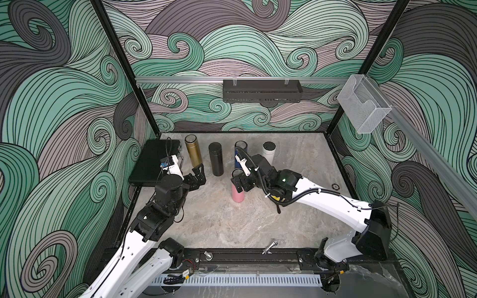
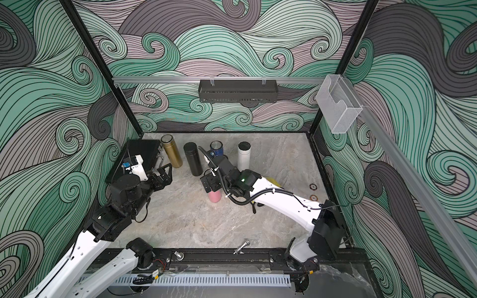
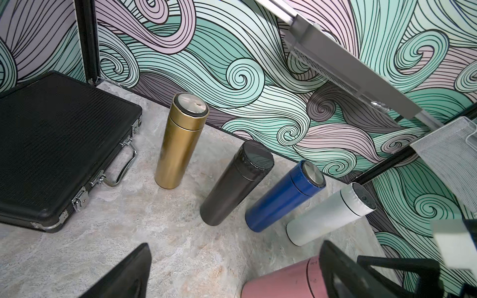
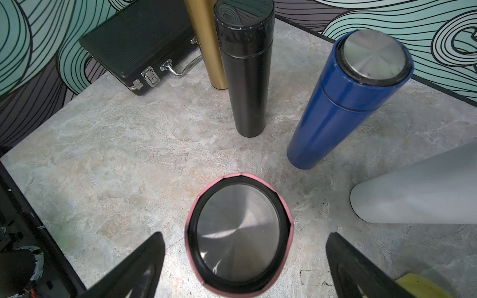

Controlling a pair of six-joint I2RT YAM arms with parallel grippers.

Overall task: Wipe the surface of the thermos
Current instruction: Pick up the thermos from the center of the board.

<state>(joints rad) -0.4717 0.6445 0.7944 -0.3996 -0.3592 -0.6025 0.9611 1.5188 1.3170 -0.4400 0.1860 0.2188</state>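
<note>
Because the steel lid lies between my open fingertips, clear of both, I will lower my right gripper around the pink thermos's upper end (image 1: 237, 172) (image 4: 239, 233) and close.
A pink thermos (image 1: 237, 194) (image 2: 215, 197) with a steel lid (image 4: 238, 232) stands upright in the middle of the table. My right gripper (image 1: 236, 182) (image 4: 245, 234) hovers over its top, open, one finger on each side and both clear of it. To the left, my left gripper (image 1: 200, 175) (image 3: 236, 245) is open and empty, beside the black case, with the pink thermos (image 3: 278, 281) well away to its right. A yellow cloth-like thing (image 4: 418, 283) (image 2: 273, 180) lies mostly hidden under the right arm.
Gold (image 1: 194, 153), black (image 1: 215, 160), blue (image 1: 241, 148) and white (image 1: 269, 151) thermoses stand in a row along the back. A closed black case (image 1: 152, 162) lies at the back left. A metal bolt (image 1: 269, 247) sits near the front rail.
</note>
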